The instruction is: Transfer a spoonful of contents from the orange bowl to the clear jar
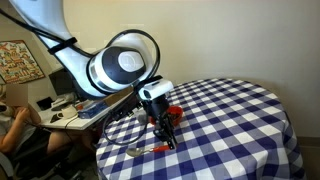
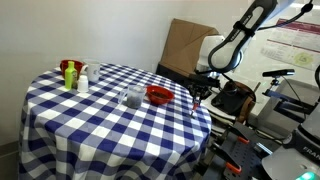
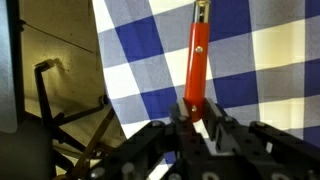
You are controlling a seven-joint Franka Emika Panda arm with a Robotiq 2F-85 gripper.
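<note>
The spoon should go down next with my gripper toward the open checked cloth, while I shift slightly away from the table's edge.
In the wrist view my gripper (image 3: 195, 108) is shut on the red handle of a spoon (image 3: 197, 55), which runs away from the jaws over the blue-and-white checked cloth. In an exterior view the gripper (image 1: 165, 140) reaches down at the table's edge, and the spoon (image 1: 148, 150) lies low over the cloth with its metal end pointing away. The orange bowl (image 2: 159, 95) sits near that edge, just beside the gripper (image 2: 196, 98). The clear jar (image 2: 133, 97) stands upright on the bowl's other side. The bowl (image 1: 175, 112) shows partly behind the gripper.
The round table (image 2: 100, 125) carries a checked cloth. A green bottle (image 2: 69, 72) and a small white bottle (image 2: 83, 78) stand at its far side. A cardboard box (image 2: 185, 45) and desks with equipment lie beyond the table edge, and a person (image 1: 15, 130) sits nearby.
</note>
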